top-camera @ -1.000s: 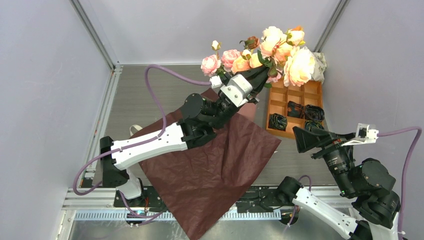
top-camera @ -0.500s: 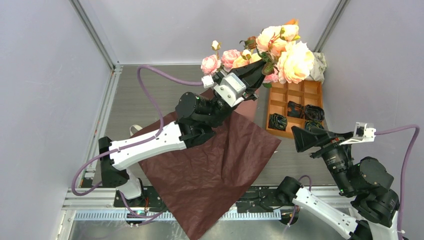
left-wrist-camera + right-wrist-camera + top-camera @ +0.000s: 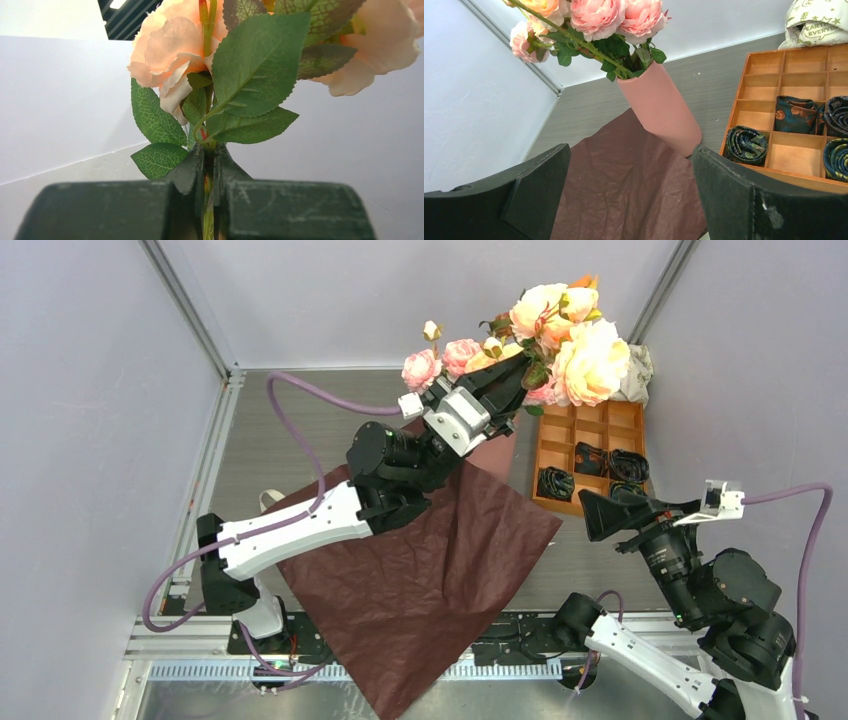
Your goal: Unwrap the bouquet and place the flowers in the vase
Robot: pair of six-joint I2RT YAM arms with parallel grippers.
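Note:
The pink vase is below my left gripper, so my left gripper should next move down, lower the green stems into the vase's opening and let go of them.
My left gripper (image 3: 503,383) is raised high at the back and shut on the green stems of a bunch of peach and cream flowers (image 3: 572,338). In the left wrist view the stems pass between the closed jaws of the left gripper (image 3: 209,156), with leaves and a peach rose (image 3: 167,47) above. The pink vase (image 3: 659,107) stands on the edge of the spread dark red paper (image 3: 420,570) and holds a few pink roses (image 3: 616,15). In the top view my left arm hides most of the vase. My right gripper (image 3: 598,516) hovers open at the right, facing the vase and holding nothing.
An orange compartment tray (image 3: 562,430) with rolled dark ties sits at the back right, beside the vase. A crumpled white printed paper ball (image 3: 640,370) lies behind the tray in the corner. Grey walls close in the table on three sides.
My left gripper has carried the bunch slightly left and back, toward the vase. The right gripper has drifted a little left and stays open.

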